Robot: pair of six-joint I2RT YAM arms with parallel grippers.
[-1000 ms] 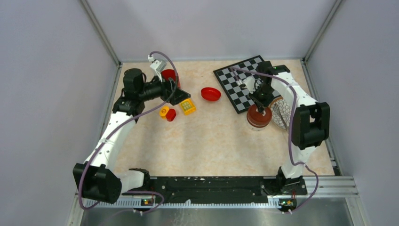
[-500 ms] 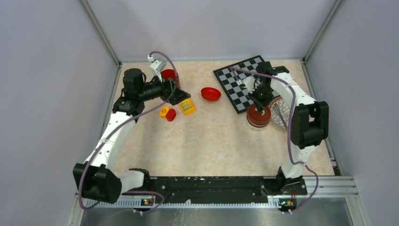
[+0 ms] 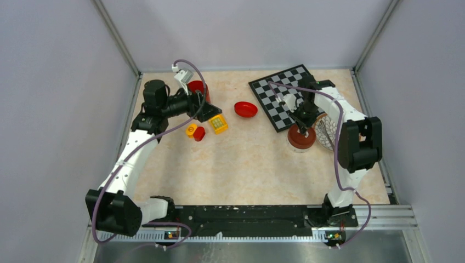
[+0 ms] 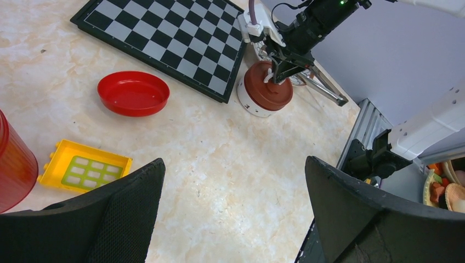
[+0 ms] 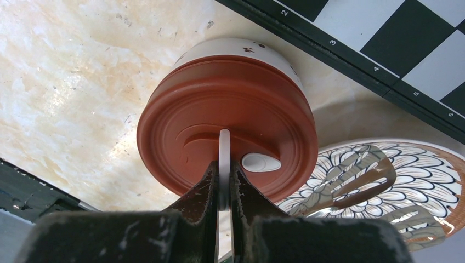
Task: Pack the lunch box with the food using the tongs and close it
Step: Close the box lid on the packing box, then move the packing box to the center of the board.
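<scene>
The right gripper moves the pot [image 4: 257, 105] back and to the left in the top view next, clear of the plate, and releases it, as bare tabletop lies there.
The lunch box [image 3: 301, 143] is a small round pot with a pale wall, standing beside the chessboard's near corner. A reddish-brown lid [image 5: 219, 104] lies over it. My right gripper [image 5: 224, 171] is shut on the lid's thin white upright handle [image 5: 224, 148], straight above the pot [image 4: 257, 105]. The tongs [image 5: 356, 175] lie on the patterned plate [image 5: 433, 164] just right of the lunch box. The food is hidden. My left gripper [image 4: 233, 164] hangs open over bare table at the far left, with nothing between its fingers.
A chessboard [image 3: 279, 93] lies at the back right. A red bowl [image 3: 245, 109] sits left of it. Near my left gripper [image 3: 210, 112] are a red cup [image 3: 196, 86], a yellow block [image 3: 219, 124] and two small toy pieces [image 3: 195, 132].
My right gripper has come down with the lid, which now sits lower on the lunch box. The left arm has not moved.
</scene>
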